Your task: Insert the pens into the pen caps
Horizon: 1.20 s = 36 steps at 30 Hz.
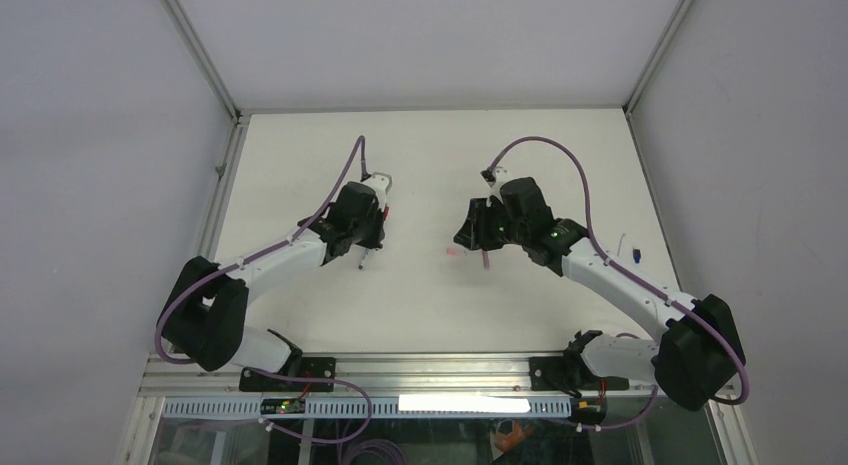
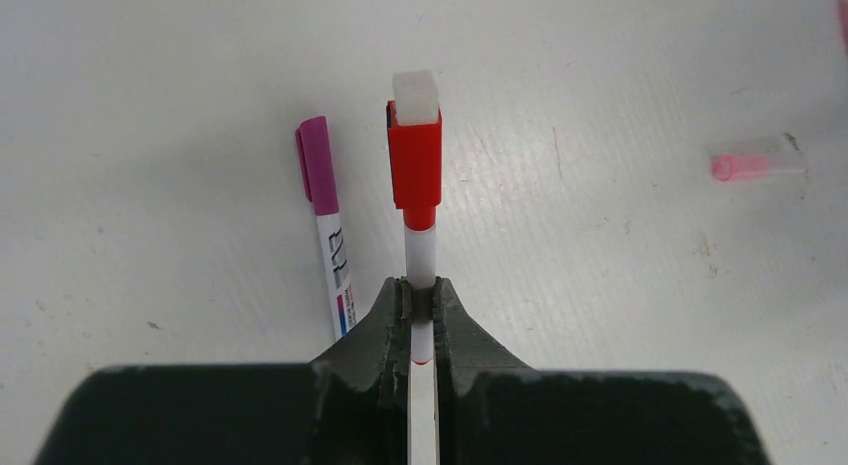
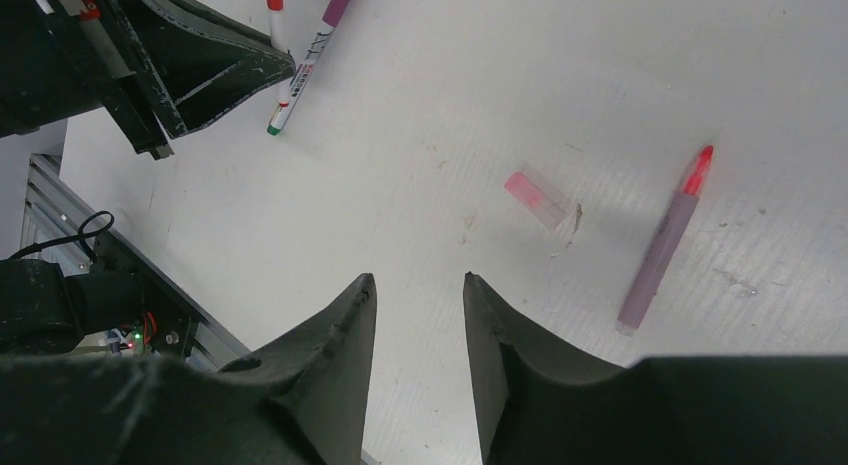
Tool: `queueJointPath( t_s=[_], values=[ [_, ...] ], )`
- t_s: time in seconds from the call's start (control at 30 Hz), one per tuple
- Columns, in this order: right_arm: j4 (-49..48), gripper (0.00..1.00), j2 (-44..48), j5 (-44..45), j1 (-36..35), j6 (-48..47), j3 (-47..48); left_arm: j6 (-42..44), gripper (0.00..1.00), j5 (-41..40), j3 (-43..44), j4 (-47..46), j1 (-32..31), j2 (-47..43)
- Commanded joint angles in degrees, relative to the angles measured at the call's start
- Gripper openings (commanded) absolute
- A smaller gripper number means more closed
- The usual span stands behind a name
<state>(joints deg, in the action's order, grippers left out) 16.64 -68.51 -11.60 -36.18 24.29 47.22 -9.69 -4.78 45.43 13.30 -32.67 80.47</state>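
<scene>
My left gripper lowers its pen's white body down onto the bare tabletop beside the magenta-capped pen next and releases it. The reason is that the red pen cap (image 2: 415,165) sits on the white body.
My left gripper (image 2: 422,285) is shut on the white barrel of a pen (image 2: 421,253). A red pen cap (image 2: 415,165) with a white block at its tip sits on that pen's far end. A magenta-capped pen (image 2: 330,220) lies on the table just left of it. My right gripper (image 3: 420,277) is open and empty above the table. Ahead of it to the right lie a clear pink pen cap (image 3: 535,197) and an uncapped mauve pen (image 3: 662,247) with a red-pink tip. In the top view the left gripper (image 1: 366,245) and right gripper (image 1: 468,233) stand apart at mid-table.
A small blue-ended piece (image 1: 636,253) lies near the table's right edge, beside the right arm. White walls with metal frame rails (image 1: 222,175) close in the table on three sides. The left gripper's body (image 3: 150,65) shows at the right wrist view's upper left.
</scene>
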Motion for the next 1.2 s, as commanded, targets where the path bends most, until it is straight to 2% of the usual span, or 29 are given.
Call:
queueJointPath(
  t_s=[0.0, 0.47, 0.83, 0.97, 1.17],
  values=[
    [-1.0, 0.40, 0.4, -0.4, 0.6, 0.1, 0.0, -1.0, 0.00, -1.8, 2.7, 1.5, -0.5, 1.6],
    [-1.5, 0.40, -2.0, -1.0, 1.3, 0.4, 0.2, -2.1, 0.00, 0.3, 3.7, 1.4, -0.6, 6.8],
    [6.4, 0.37, -7.2, 8.3, 1.5, 1.6, 4.2, -2.6, 0.00, 2.5, 4.2, 1.4, -0.6, 9.4],
    [10.0, 0.35, -8.8, 14.9, 1.5, 1.6, 6.0, -2.6, 0.10, 3.1, 4.3, 1.2, -0.6, 10.5],
    [11.1, 0.32, -10.8, 19.2, 1.5, 0.5, 7.7, -2.4, 0.26, 3.2, 3.9, 0.4, -0.6, 10.8]
  ],
)
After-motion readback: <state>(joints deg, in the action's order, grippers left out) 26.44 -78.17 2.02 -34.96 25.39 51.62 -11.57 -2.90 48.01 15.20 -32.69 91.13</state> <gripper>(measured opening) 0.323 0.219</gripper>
